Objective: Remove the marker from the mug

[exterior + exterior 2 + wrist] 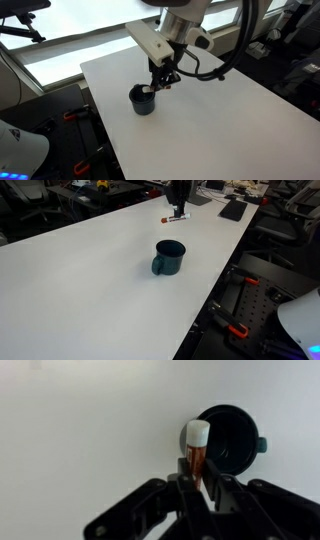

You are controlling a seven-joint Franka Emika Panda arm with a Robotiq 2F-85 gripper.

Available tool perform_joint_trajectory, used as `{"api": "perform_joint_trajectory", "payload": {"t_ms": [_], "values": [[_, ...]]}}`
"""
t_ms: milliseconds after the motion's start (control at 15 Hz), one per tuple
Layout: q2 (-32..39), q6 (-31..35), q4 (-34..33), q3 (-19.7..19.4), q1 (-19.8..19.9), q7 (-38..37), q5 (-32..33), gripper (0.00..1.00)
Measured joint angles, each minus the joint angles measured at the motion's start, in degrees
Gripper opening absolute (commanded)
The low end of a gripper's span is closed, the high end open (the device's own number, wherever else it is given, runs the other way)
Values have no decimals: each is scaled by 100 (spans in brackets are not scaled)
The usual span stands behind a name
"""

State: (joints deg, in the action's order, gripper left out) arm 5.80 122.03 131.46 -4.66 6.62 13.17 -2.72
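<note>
The bare tabletop beside the dark teal mug is clear below my gripper, so next I will lower it past the mug's rim to release the marker [177, 217] there.
The dark teal mug [143, 100] stands upright on the white table, handle to one side. It also shows in an exterior view [170, 257] and in the wrist view [228, 435]; nothing shows in its opening. My gripper [197, 478] is shut on the marker [196, 448], a short stick with a white cap and an orange-brown body. The marker is outside the mug, beside its rim in the wrist view. In an exterior view the gripper [163, 80] hangs just above and beside the mug. In the exterior view from the far side the marker [177, 217] sticks out below the gripper [177, 202], beyond the mug.
The white table [220, 110] is wide, with its edges close to black frames and red clamps [238, 332]. A dark flat object [232, 210] lies near the far corner. A cable [215, 70] loops from the arm over the table.
</note>
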Motion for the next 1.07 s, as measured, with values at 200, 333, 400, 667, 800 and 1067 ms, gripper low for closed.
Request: {"api": "perform_joint_trajectory", "payload": {"t_ms": [200, 333, 400, 667, 800, 1067], "values": [[265, 1034, 113, -156, 42, -658, 181, 5], [492, 1559, 107, -261, 40, -1280, 470, 5], [613, 1801, 97, -315, 36, -1652, 683, 5], [1139, 2209, 37, -396, -56, -2480, 1125, 5], [1406, 2209, 8, -199, -66, -2280, 840, 5], [1898, 2205, -172, 108, -93, -1920, 441, 5]]}}
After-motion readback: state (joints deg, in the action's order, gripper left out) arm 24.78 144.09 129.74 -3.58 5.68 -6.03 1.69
